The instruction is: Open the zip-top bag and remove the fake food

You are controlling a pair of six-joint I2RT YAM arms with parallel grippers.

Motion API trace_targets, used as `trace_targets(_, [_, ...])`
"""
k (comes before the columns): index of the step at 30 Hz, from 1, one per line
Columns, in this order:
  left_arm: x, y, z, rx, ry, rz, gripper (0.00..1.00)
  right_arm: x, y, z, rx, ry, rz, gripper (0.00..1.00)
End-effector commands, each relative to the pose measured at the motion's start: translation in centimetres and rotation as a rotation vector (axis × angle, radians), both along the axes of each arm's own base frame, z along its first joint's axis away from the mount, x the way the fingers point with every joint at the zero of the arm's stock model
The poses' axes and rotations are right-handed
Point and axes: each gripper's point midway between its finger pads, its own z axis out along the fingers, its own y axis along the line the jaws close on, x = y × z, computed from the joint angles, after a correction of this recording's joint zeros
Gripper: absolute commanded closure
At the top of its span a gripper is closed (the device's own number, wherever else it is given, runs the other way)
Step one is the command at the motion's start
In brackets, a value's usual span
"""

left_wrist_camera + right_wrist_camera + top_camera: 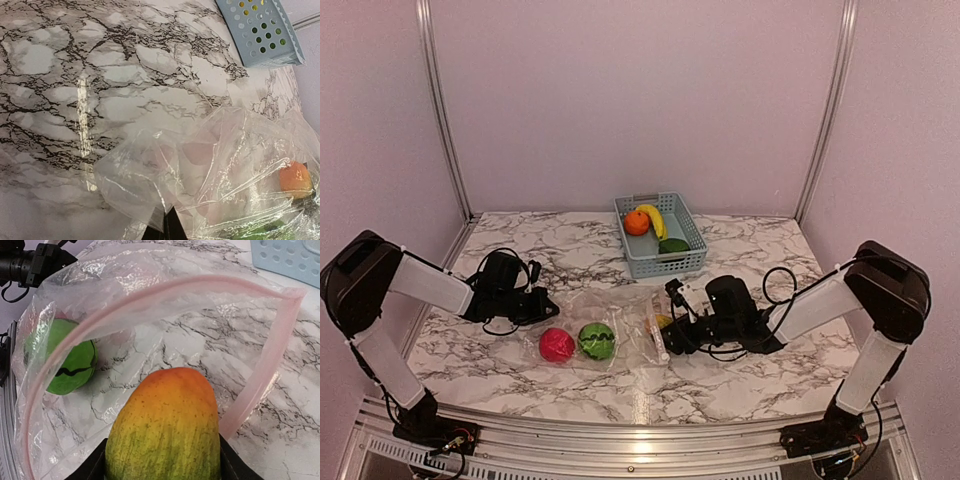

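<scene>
I will next lift my right gripper from the bag's opening, move outward over the basket, and release the mango-like fruit above the basket bottom beside the banana, as that spot is empty.
The clear zip-top bag lies crumpled at mid table, its pinkish zip strip spread wide open. My left gripper is shut on a fold of the bag's plastic, seen in the left wrist view. My right gripper is at the bag's mouth, shut on a yellow-orange mango-like toy fruit, which also shows in the top view. A pink-red ball and a green striped ball lie under the plastic at the bag's left end. The green ball also shows in the right wrist view.
A light blue lattice basket stands behind the bag and holds an orange ball, a yellow banana and a dark green vegetable. The basket's corner shows in the left wrist view.
</scene>
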Motion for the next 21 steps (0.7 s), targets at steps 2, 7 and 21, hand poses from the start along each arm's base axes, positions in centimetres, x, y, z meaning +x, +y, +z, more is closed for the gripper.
trace_targets(2, [-0.6, 1.6, -0.7, 0.056, 0.027, 0.032, 1.0, -0.6, -1.4, -0.6, -0.036, 0.019, 0.012, 0.52])
trace_targets(7, [-0.5, 2.1, -0.8, 0.058, 0.028, 0.038, 1.0, -1.0, -1.8, 1.9, -0.015, -0.016, 0.024, 0.52])
trace_targets(21, [-0.4, 1.9, -0.2, 0.05, 0.012, 0.027, 1.0, 4.9, -5.9, 9.8, -0.011, -0.178, -0.094, 0.5])
